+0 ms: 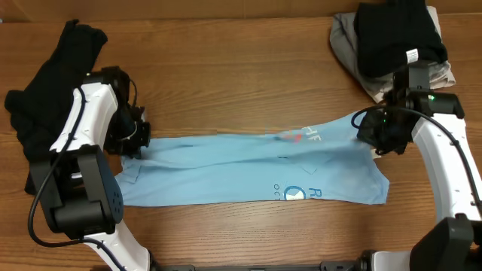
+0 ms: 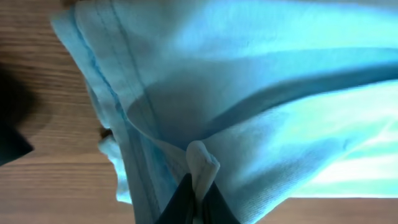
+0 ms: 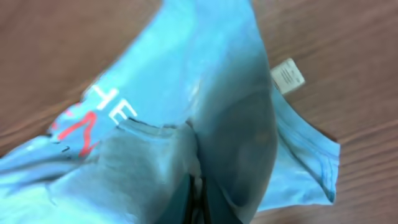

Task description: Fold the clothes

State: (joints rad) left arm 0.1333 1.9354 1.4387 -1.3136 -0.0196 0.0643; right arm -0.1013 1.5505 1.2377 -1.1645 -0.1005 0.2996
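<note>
The shirt's pinched end is still raised off the table: next I lower my right gripper and ease it slightly back over the blue cloth, then open.
A light blue T-shirt (image 1: 248, 169) with white and red lettering lies stretched across the middle of the table, folded lengthwise. My left gripper (image 1: 138, 140) is shut on its left edge; the left wrist view shows the fingers (image 2: 198, 198) pinching a fold of the blue cloth (image 2: 261, 81). My right gripper (image 1: 374, 135) is shut on the shirt's right end; the right wrist view shows the fingers (image 3: 198, 198) pinching the cloth (image 3: 205, 81), with the lettering and a white tag (image 3: 288, 74) in view. Both ends are lifted slightly.
A black garment (image 1: 53, 83) lies in a heap at the far left. A stack with a black garment (image 1: 395, 34) on a grey one (image 1: 348, 41) sits at the back right. Bare wooden table (image 1: 226, 68) lies behind the shirt.
</note>
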